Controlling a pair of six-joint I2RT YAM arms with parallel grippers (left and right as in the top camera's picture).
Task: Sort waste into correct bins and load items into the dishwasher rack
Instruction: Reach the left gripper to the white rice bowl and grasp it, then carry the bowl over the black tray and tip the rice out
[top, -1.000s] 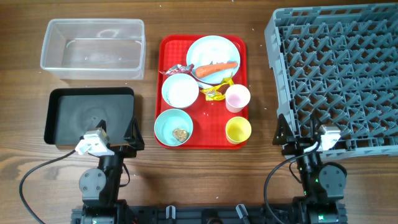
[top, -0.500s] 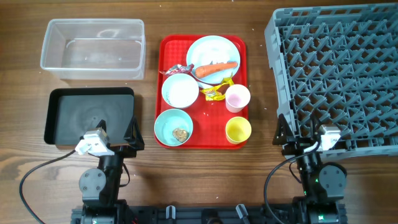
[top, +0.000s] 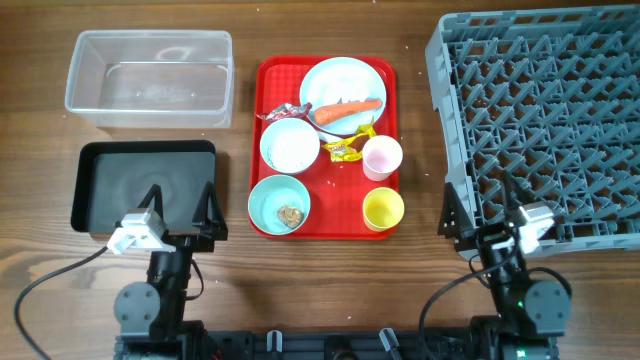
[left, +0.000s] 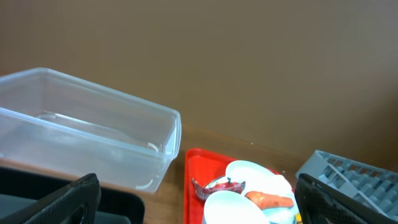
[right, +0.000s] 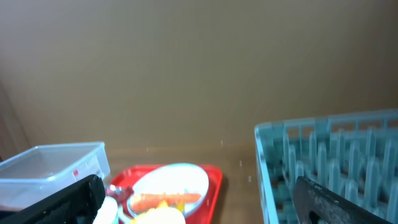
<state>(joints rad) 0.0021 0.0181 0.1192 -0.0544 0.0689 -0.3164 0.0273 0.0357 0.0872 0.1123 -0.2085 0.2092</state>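
The robot's left gripper will move outward over the tray and tip down onto the white bowl's rim by the yellow wrapper (top: 318, 147) (left: 265, 214), since the red wrapper crowds the far side of the white bowl.
An orange carrot (top: 348, 109) lies on the pale blue plate (top: 340, 72). A white bowl (top: 289, 147) holds rice. A teal bowl (top: 268, 195) holds a brown lump (top: 290, 215). A pink cup (top: 381, 157), a yellow cup (top: 383, 208), a yellow wrapper (top: 345, 149) and a red wrapper (top: 283, 111) sit on the tray too. The clear tub (top: 225, 80) and the black bin (top: 145, 185) are at the left. The grey rack (top: 545, 120) is at the right. My left gripper (top: 180, 208) and right gripper (top: 478, 212) are open, empty and near the front edge.
The flat red tray (top: 262, 90) stands mid-table between the bins and the rack. The left wrist view shows the clear tub (left: 93, 137), the tray (left: 193, 180) and the carrot (left: 270, 200). The right wrist view shows the rack (right: 329, 162) and the plate (right: 180, 177).
Both arms have risen slightly. Nothing on the table has moved.
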